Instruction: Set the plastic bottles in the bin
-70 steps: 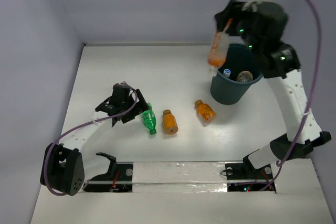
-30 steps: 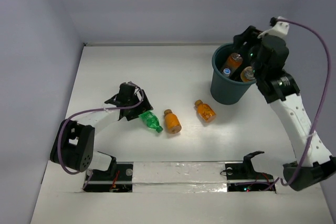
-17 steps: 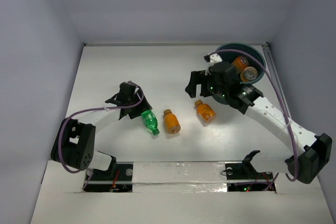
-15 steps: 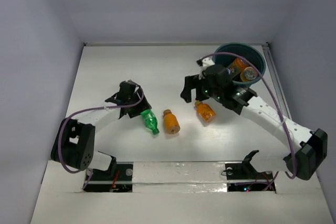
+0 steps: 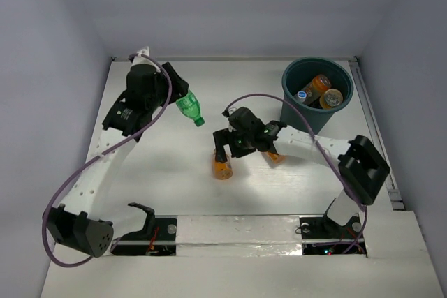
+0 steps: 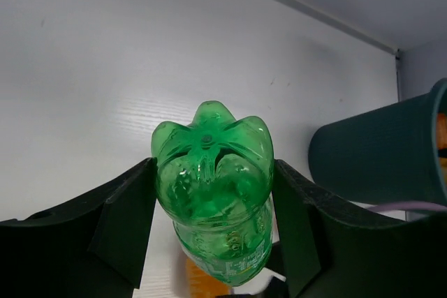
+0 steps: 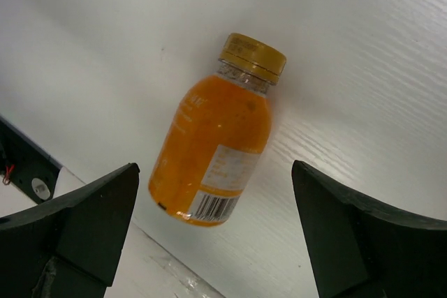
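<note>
My right gripper has the bottle lying lengthwise between its spread fingers already. Next it will go down onto the stubby orange bottle's body (image 5: 223, 170) (image 7: 211, 150) and close across its width.
My left gripper (image 5: 180, 101) is shut on the green bottle (image 5: 189, 109), held in the air above the table's back left; in the left wrist view the bottle (image 6: 213, 172) sits base-up between both fingers. My right gripper (image 5: 230, 151) is open, low over a stubby orange bottle (image 5: 223, 168) lying on the table; in the right wrist view that bottle (image 7: 215, 151) lies between the spread fingers (image 7: 91, 221), untouched. A second stubby orange bottle (image 5: 276, 155) lies partly behind the right arm. The dark teal bin (image 5: 297, 120) at the back right holds two orange bottles (image 5: 313, 89) and more, partly hidden.
The bin's side also shows in the left wrist view (image 6: 380, 151). White walls close off the table at the back and both sides. A white strip (image 5: 237, 232) runs along the near edge between the arm bases.
My left gripper has lifted the green bottle off the table and carried it up and back. My right arm dropped a long orange bottle into the bin, then swung left and down over the stubby orange bottle.
</note>
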